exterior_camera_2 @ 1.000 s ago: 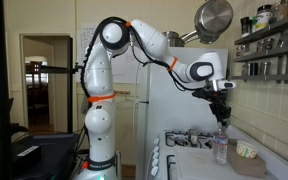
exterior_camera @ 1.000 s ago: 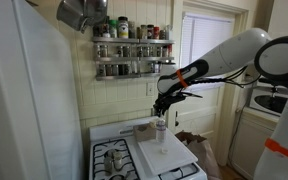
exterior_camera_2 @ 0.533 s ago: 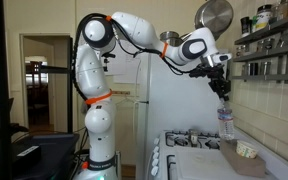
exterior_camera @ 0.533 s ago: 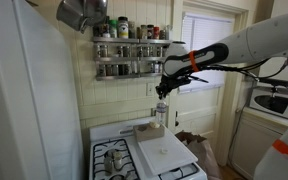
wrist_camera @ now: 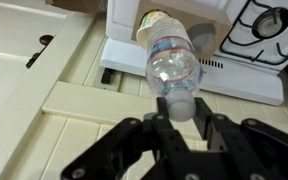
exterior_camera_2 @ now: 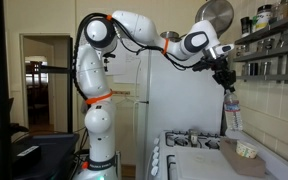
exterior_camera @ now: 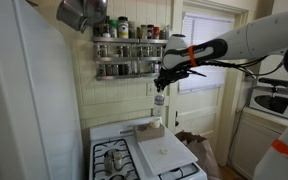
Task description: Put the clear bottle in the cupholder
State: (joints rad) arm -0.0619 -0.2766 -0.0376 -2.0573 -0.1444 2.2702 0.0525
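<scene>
The gripper moves outward and down next to release the cap over the cupholder's free part [exterior_camera: 141, 130] beside the cup, since the bottle [exterior_camera: 158, 104] still hangs high above it.
My gripper [exterior_camera: 160, 90] is shut on the pale cap of the clear bottle [exterior_camera: 158, 104], which hangs straight down from the fingers, high above the stove. In the wrist view the bottle [wrist_camera: 172, 58] points away from the gripper [wrist_camera: 181, 106], with the cap pinched between both fingers. The grey-beige cupholder [exterior_camera: 149, 130] lies at the back of the stove top, below the bottle; in the wrist view the cupholder [wrist_camera: 147, 20] is partly hidden behind the bottle. In an exterior view the gripper [exterior_camera_2: 227, 90] holds the bottle [exterior_camera_2: 231, 110] well above the cupholder [exterior_camera_2: 247, 150].
A white rectangular board [exterior_camera: 164, 150] lies on the stove beside the burners [exterior_camera: 112, 158]. A spice rack [exterior_camera: 132, 50] with rows of dark-lidded jars hangs on the wall close to the gripper. A metal pot [exterior_camera_2: 214, 15] hangs overhead. A white fridge [exterior_camera: 24, 100] stands beside the stove.
The gripper has lifted the bottle well up off the white board and carried it back toward the wall, above the cupholder. Its grip on the cap is unchanged.
</scene>
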